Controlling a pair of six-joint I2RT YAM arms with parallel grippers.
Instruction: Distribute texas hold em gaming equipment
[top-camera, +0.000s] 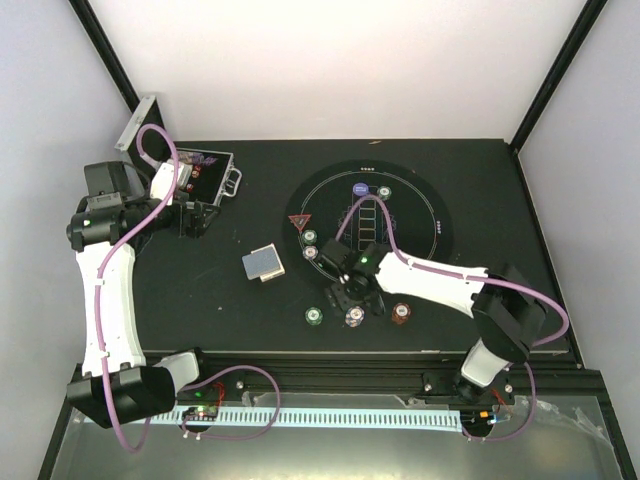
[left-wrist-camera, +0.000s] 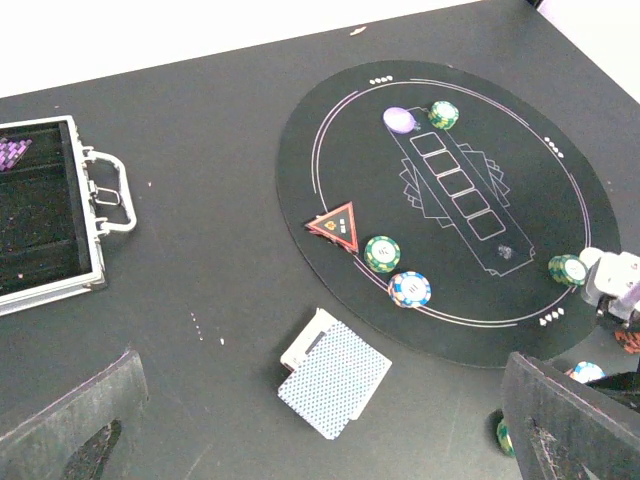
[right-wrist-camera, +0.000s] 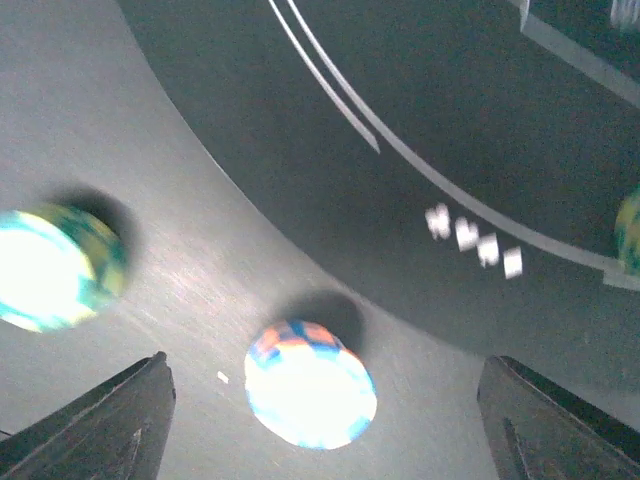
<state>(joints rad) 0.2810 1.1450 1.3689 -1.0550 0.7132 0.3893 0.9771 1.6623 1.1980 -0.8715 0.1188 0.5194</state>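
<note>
My right gripper moves down and slightly back over the blue, orange and white chip (top-camera: 353, 316) (right-wrist-camera: 311, 388) next, since it still lies below the open fingers, both sides clear.
A stack of cards (top-camera: 263, 263) with grey-blue backs lies on the black table left of the round mat (top-camera: 420, 200); in the left wrist view the cards (left-wrist-camera: 335, 380) are fanned slightly. My left gripper (top-camera: 195, 215) hangs open beside the case, its fingers (left-wrist-camera: 70, 430) wide apart above the table. My right gripper (top-camera: 355, 298) stands open over a blue, orange and white chip (top-camera: 353, 316), which lies loose between the fingers (right-wrist-camera: 310, 383), touching neither. A green chip (right-wrist-camera: 55, 267) lies to its left, and a brown-red chip (top-camera: 401, 312) to its right in the top view.
An open silver case (left-wrist-camera: 45, 215) with a handle sits at the far left. On the mat (left-wrist-camera: 520, 150) are a red triangle marker (left-wrist-camera: 336, 225), a purple chip (left-wrist-camera: 400, 119), green chips (left-wrist-camera: 443, 114) (left-wrist-camera: 382, 253) (left-wrist-camera: 567, 268) and a blue-white chip (left-wrist-camera: 410, 289).
</note>
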